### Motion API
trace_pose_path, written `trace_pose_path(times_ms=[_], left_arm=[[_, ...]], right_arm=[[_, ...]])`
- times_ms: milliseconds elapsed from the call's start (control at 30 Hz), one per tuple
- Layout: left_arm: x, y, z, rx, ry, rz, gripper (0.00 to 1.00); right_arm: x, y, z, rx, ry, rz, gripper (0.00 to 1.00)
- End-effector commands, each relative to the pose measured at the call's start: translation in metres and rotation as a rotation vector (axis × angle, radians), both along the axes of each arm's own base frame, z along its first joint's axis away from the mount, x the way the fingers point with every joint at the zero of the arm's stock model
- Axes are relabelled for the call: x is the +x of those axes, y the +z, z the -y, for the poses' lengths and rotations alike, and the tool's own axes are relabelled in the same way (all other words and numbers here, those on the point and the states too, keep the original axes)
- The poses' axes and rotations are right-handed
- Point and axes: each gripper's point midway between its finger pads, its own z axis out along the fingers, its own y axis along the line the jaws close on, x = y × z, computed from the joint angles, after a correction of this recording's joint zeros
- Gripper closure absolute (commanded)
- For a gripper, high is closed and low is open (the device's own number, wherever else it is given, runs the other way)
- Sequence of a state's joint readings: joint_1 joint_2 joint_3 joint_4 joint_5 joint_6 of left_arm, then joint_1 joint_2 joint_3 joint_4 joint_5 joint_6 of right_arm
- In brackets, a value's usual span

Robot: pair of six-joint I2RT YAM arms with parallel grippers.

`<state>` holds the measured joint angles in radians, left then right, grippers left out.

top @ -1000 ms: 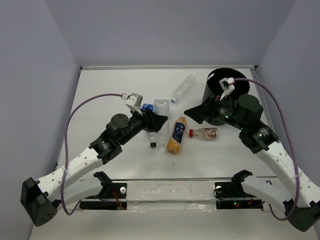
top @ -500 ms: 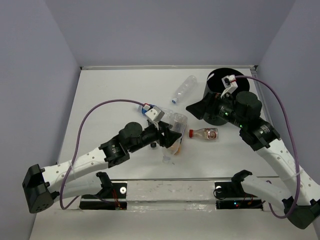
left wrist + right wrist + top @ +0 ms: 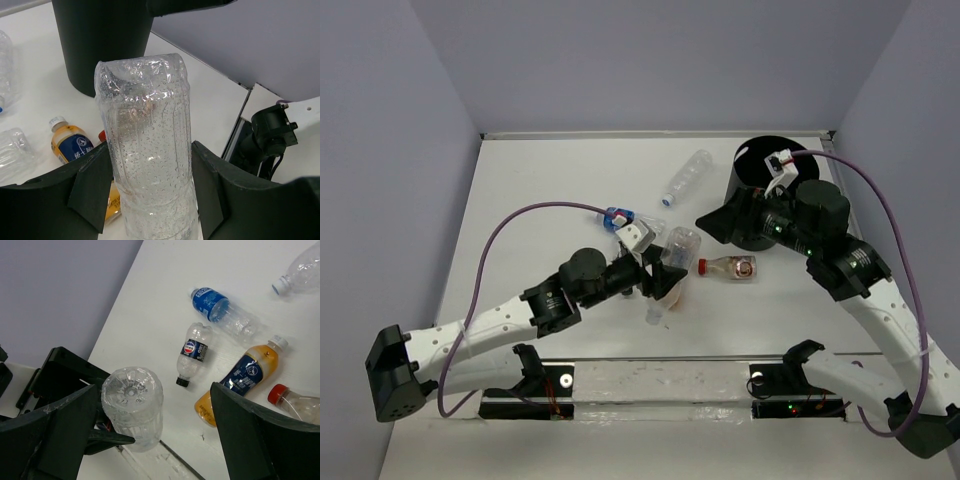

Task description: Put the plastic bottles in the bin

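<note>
The right gripper moves toward my left gripper next, then closes around the held clear bottle's base, as that base sticks out free toward the bin.
My left gripper (image 3: 663, 274) is shut on a clear bottle (image 3: 679, 244) and holds it off the table, base pointing to the black bin (image 3: 770, 190). In the left wrist view the clear bottle (image 3: 145, 100) fills the gap between the jaws, with the bin (image 3: 100, 40) beyond. My right gripper (image 3: 716, 222) is open and empty beside the bin's near left side. On the table lie a red-capped bottle (image 3: 728, 267), a clear bottle (image 3: 687, 176), a blue-labelled bottle (image 3: 222, 310), a small dark-labelled bottle (image 3: 192, 352) and the orange-juice bottle (image 3: 240, 382).
The table's near edge with a metal rail (image 3: 670, 378) runs just below the held bottle. The left arm's purple cable (image 3: 520, 215) loops over the table's left half. Grey walls (image 3: 380, 200) enclose the table on both sides and at the back.
My left gripper kept hold of the clear bottle and carried it right, toward the bin. The right arm has barely moved.
</note>
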<state>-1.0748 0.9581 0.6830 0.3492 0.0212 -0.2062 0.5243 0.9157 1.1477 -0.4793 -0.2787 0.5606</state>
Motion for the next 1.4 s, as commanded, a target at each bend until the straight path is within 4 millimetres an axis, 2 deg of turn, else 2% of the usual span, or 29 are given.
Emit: trace_pose_path(times_ms=[0,200,400,533,633,733,800,833,867,933,967,1033,1067,1100,1167,1200,1233,1267,1333,1367], left_arm=[[0.002,0.037,0.008,-0.076,-0.01,0.095,0.37],[0.008,0.044,0.022,-0.078,-0.008,0.113,0.37],[0.011,0.05,0.029,-0.096,-0.009,0.119,0.37],[0.011,0.053,0.032,-0.106,-0.016,0.121,0.37],[0.012,0.055,0.034,-0.116,-0.016,0.118,0.36],[0.012,0.056,0.033,-0.121,-0.009,0.115,0.31],[0.012,0.052,0.032,-0.115,-0.009,0.11,0.18],[0.016,0.053,0.026,-0.121,0.026,0.108,0.12],[0.016,0.047,0.024,-0.11,0.035,0.099,0.03],[0.019,0.042,0.016,-0.106,0.073,0.084,0.01],[0.018,0.042,0.008,-0.104,0.09,0.08,0.01],[0.023,0.031,-0.006,-0.092,0.158,0.043,0.01],[0.023,0.028,-0.016,-0.079,0.186,0.023,0.01],[0.028,0.023,-0.026,-0.078,0.244,-0.008,0.01],[0.031,0.013,-0.046,-0.047,0.328,-0.062,0.01],[0.041,0.008,-0.061,-0.038,0.432,-0.086,0.01],[0.045,0.002,-0.07,-0.029,0.488,-0.115,0.01],[0.046,-0.014,-0.079,-0.001,0.545,-0.174,0.01],[0.057,-0.024,-0.101,0.022,0.69,-0.219,0.01],[0.058,-0.045,-0.109,0.102,0.738,-0.252,0.01]], right_arm=[[-0.013,0.0,-0.009,0.011,0.085,-0.015,0.02],[-0.03,-0.006,-0.03,0.043,0.236,-0.032,0.01],[-0.027,-0.026,-0.032,0.015,0.228,-0.071,0.01],[-0.03,-0.028,-0.036,0.013,0.245,-0.072,0.02],[-0.024,-0.026,-0.036,0.012,0.223,-0.06,0.17],[-0.021,-0.025,-0.035,0.012,0.203,-0.052,0.38],[-0.015,-0.02,-0.031,0.012,0.163,-0.034,0.54],[-0.011,-0.014,-0.028,0.015,0.129,-0.011,0.63],[-0.008,-0.008,-0.025,0.017,0.109,0.009,0.64],[0.0,0.002,-0.02,0.012,0.061,0.043,0.67],[0.008,0.013,-0.013,0.003,0.008,0.085,0.68],[0.017,0.026,-0.006,-0.016,-0.048,0.126,0.68],[0.028,0.033,0.005,-0.047,-0.123,0.165,0.69],[0.04,0.053,0.02,-0.062,-0.224,0.21,0.69],[0.053,0.075,0.04,-0.104,-0.326,0.276,0.7],[0.057,0.097,0.049,-0.1,-0.373,0.316,0.71],[0.063,0.107,0.06,-0.111,-0.43,0.334,0.71],[0.069,0.117,0.074,-0.132,-0.479,0.361,0.71],[0.076,0.138,0.093,-0.15,-0.565,0.397,0.71],[0.082,0.141,0.108,-0.176,-0.638,0.402,0.71]])
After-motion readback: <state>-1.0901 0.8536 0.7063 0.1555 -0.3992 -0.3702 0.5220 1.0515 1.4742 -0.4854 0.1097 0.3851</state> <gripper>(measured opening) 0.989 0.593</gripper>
